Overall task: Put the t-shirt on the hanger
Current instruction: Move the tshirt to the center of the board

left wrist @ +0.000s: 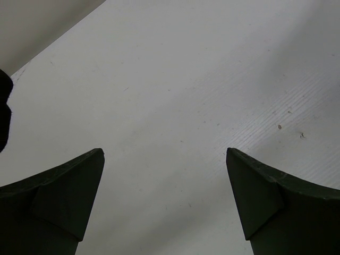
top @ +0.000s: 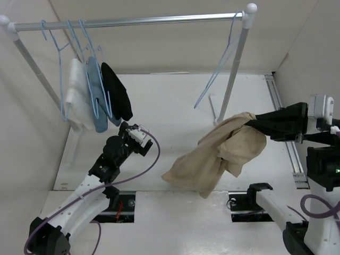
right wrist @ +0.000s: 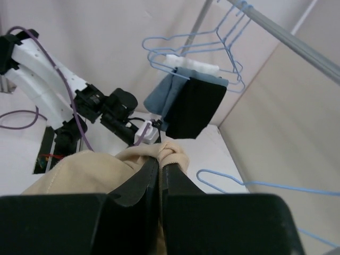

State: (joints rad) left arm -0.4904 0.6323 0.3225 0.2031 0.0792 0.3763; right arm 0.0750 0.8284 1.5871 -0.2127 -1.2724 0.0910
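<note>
The cloth hangs bunched, so next my right gripper needs to swing to the left in the top view and go down to release the t-shirt upon the bare area in the middle of the table (top: pixel 167 127).
The tan t-shirt (top: pixel 223 154) hangs bunched in the air from my right gripper (top: pixel 249 121), its lower end clear of the table. In the right wrist view my right gripper (right wrist: pixel 161 162) is shut on a ribbed edge of the t-shirt (right wrist: pixel 174 150). The empty light-blue hanger (top: pixel 220 64) hangs from the right end of the rail, just above and left of the held cloth; a corner of the hanger (right wrist: pixel 249 184) shows right of my fingers. My left gripper (top: pixel 133 132) is open and empty over bare table (left wrist: pixel 164 151).
A metal rail (top: pixel 149 21) spans the back, with a slanted post (top: pixel 236 69) beside the hanger. Three hangers with white (top: pixel 77 95), light-blue (top: pixel 95 101) and black (top: pixel 117 90) garments hang at its left end, just above my left gripper. White walls enclose both sides.
</note>
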